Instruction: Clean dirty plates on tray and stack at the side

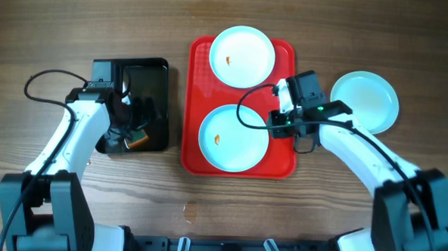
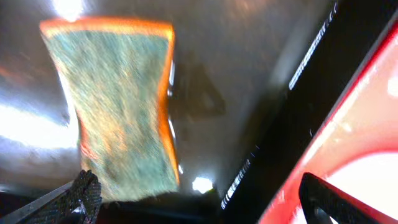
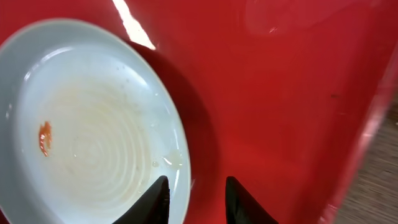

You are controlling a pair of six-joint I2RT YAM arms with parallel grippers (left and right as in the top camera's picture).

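Note:
The sponge's near end (image 1: pixel 137 141) (image 2: pixel 132 177) is off-centre between my fingers, so I should move my left gripper to the left in the wrist view and lower it onto that end.
Two plates lie on the red tray (image 1: pixel 283 162): a far plate (image 1: pixel 242 57) and a near plate (image 1: pixel 233 136), each with an orange-red smear. A third plate (image 1: pixel 364 100) rests on the table to the tray's right. My right gripper (image 1: pixel 275 123) is at the near plate's right edge. In the right wrist view that gripper (image 3: pixel 194 199) is open, one finger over the plate (image 3: pixel 93 137) and the other over the tray (image 3: pixel 280 93), with the rim between them. My left gripper (image 2: pixel 205 208) hangs wide open over the green-and-orange sponge (image 2: pixel 118 106).
A black tray (image 1: pixel 147 73) left of the red tray holds the sponge (image 1: pixel 138 140), with my left gripper (image 1: pixel 129 129) low over it. Bare wooden table surrounds both trays. The red tray's edge (image 2: pixel 336 143) shows to the right in the left wrist view.

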